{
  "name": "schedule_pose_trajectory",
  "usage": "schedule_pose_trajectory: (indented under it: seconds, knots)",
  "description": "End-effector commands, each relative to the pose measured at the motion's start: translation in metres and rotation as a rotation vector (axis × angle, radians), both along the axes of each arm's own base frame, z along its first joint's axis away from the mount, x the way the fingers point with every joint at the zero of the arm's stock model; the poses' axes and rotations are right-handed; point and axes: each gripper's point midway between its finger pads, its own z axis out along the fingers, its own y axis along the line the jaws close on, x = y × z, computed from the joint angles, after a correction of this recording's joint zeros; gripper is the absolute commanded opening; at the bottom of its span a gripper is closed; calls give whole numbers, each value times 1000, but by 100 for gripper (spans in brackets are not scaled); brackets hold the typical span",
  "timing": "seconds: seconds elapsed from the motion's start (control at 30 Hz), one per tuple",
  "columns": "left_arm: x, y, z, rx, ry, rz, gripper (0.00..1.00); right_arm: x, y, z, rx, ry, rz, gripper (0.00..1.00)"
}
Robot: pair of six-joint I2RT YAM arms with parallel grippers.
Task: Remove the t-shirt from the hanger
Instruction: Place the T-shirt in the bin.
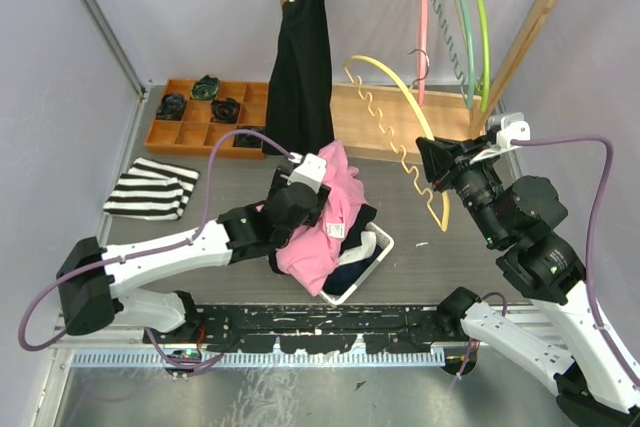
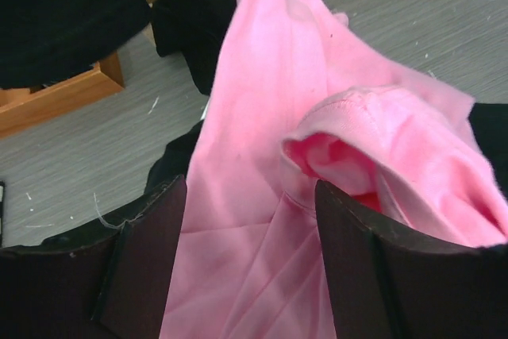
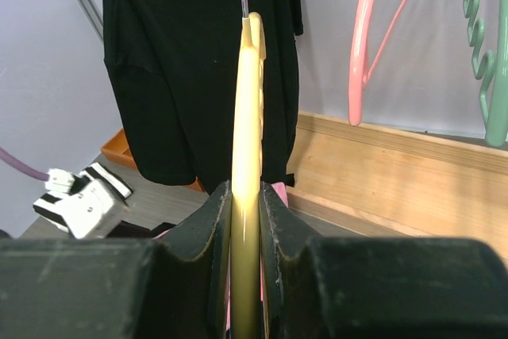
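The right gripper lifts outward next, hooks the bare hanger [image 1: 385,67] on the rack's bar outward and above, and lets go. The bar is free beside the pink hanger.
The pink t-shirt [image 1: 325,217] lies bunched over a white basket [image 1: 378,252] at the table's middle, off the hanger. My left gripper [image 1: 303,209] sits in the shirt. In the left wrist view its jaws stand apart, with loose pink fabric [image 2: 262,117] lying between the fingers [image 2: 163,228] of the gripper [image 2: 250,192]. My right gripper [image 1: 430,155] is shut on the bare yellow hanger [image 1: 385,67] and holds it in the air right of the shirt. The right wrist view shows the hanger [image 3: 248,109] clamped between the gripper's [image 3: 246,196] pads.
A wooden clothes rack [image 1: 545,17] stands at the back with a black garment [image 1: 300,67] and pink and green hangers [image 1: 470,17]. An orange tray [image 1: 190,132] of socks and a striped cloth [image 1: 150,189] lie at the left. Dark clothes fill the basket.
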Motion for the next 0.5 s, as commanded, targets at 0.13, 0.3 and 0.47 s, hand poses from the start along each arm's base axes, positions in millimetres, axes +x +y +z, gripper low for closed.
schedule_pose_trajectory:
  seconds: [0.13, 0.3, 0.47]
  knots:
    - [-6, 24, 73, -83, -113, 14, 76, 3, -7, 59, 107, -141, -42, 1]
    - [-11, 40, 100, -127, -163, 19, 80, 13, -5, 67, 109, -141, -71, 1]
    - [-23, 51, 132, -243, -214, -38, 98, 25, -4, 80, 131, -149, -105, 1]
